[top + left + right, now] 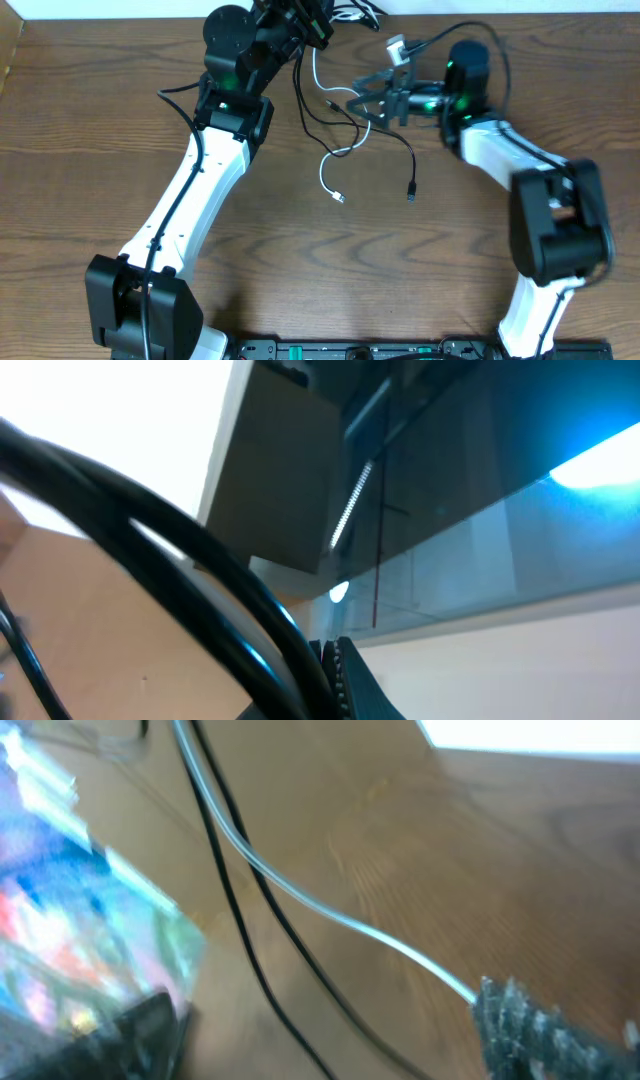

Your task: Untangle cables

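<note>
I need my left gripper to pull the crossed cables left in the overhead view next, away from my right gripper, and release them on the open tabletop there.
My left gripper [318, 28] is raised at the table's far edge, shut on the cables, which hang down from it. The white cable [325, 165] drops and curls to a plug at the table's middle. The black cable [405, 150] loops beside it and ends in a plug on the right. In the left wrist view, black cord [200, 560] runs into the closed jaws [330, 670]. My right gripper [362, 100] is open, low beside the hanging strands. In the right wrist view the white cable [300, 895] reaches the right finger and black strands [230, 890] cross between the fingers [330, 1030].
The wooden table [100, 150] spreads to the left and front. A white wall edge runs along the far side [560, 8]. The arm bases stand at the front edge [140, 310].
</note>
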